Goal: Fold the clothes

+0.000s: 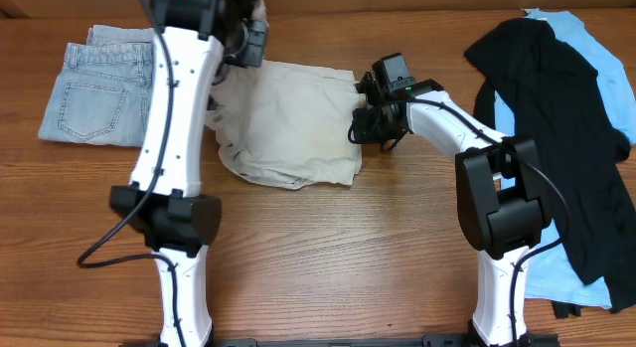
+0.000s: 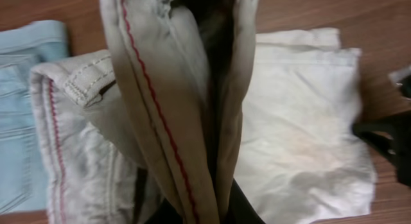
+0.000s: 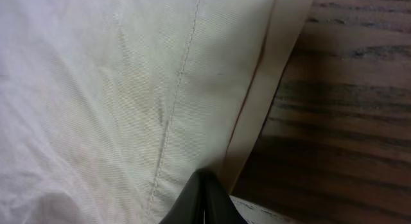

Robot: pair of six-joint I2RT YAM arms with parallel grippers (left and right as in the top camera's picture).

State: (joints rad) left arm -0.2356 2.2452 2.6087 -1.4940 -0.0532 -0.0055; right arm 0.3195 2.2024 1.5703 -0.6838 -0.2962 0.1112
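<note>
My left gripper next moves across and down over the rest of the shorts (image 1: 288, 123) toward the hem by my right gripper. They lie flat beside the raised fold.
The clothes in play are pale khaki shorts (image 1: 288, 123), lying mid-table. My left gripper (image 1: 243, 39) is shut on a bunched fold of them at their far left corner. In the left wrist view that fold, with red stitching (image 2: 167, 121), runs up from the jaws of the left gripper (image 2: 205, 211). The rest of the shorts (image 2: 302, 128) lies flat below. My right gripper (image 1: 363, 113) is at the shorts' right edge. Its dark fingertips (image 3: 204, 195) are shut together, touching the cloth (image 3: 115, 89) beside the hem. No cloth shows between them.
Folded light blue jeans (image 1: 94, 93) lie at the far left and also show in the left wrist view (image 2: 19, 121). A black top (image 1: 556, 118) lies over a sky-blue top (image 1: 601, 69) at the right. Bare wood (image 3: 347, 121) borders the shorts' hem.
</note>
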